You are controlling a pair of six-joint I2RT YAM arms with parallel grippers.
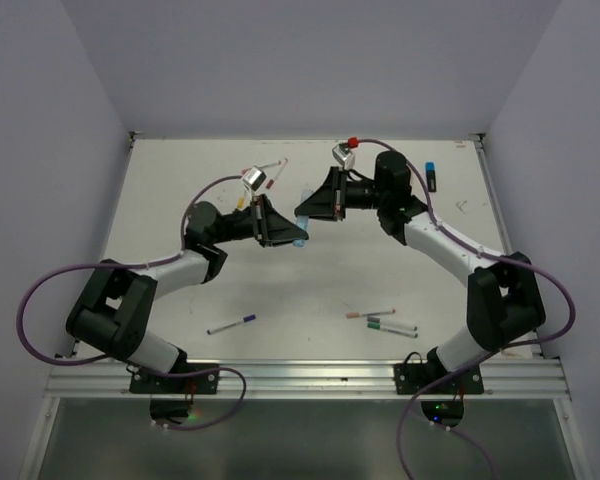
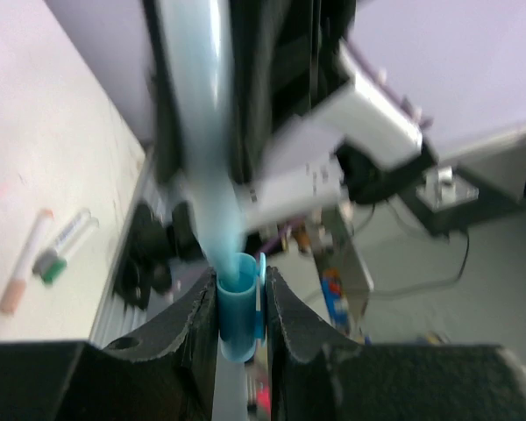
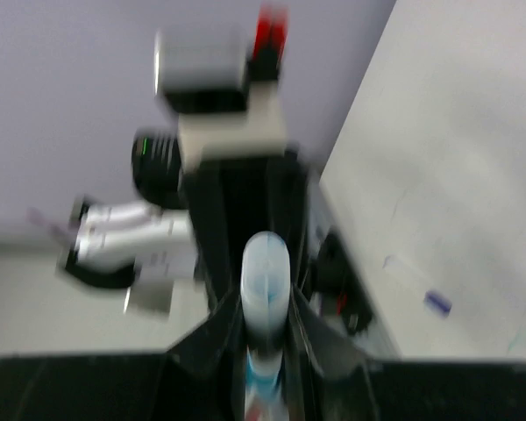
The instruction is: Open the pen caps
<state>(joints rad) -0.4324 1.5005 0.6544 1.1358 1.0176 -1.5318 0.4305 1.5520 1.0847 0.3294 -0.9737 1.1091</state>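
Note:
The blue cap (image 1: 299, 241) comes down next as my left gripper tips its fingers downward to release it, since bare tabletop, clear of pens, lies below.
A blue highlighter hangs in the air between both grippers over the middle of the table. My left gripper (image 1: 292, 236) (image 2: 242, 303) is shut on its blue cap (image 2: 237, 309) (image 1: 299, 241). My right gripper (image 1: 306, 211) (image 3: 266, 309) is shut on its pale blue barrel (image 3: 266, 276) (image 2: 202, 140) (image 1: 305, 195). The barrel's end sits at the cap's mouth. Blur hides whether they have parted. Thin white pens lie on the table: one with a purple cap (image 1: 248, 319), one with a pink cap (image 1: 352, 314) and green-capped ones (image 1: 373, 323).
More pens lie at the back near the left wrist (image 1: 272, 178). A dark marker with a blue cap (image 1: 432, 176) lies at the back right. The pink and green pens also show in the left wrist view (image 2: 13, 294). The table's front rail (image 1: 300, 372) runs between the arm bases.

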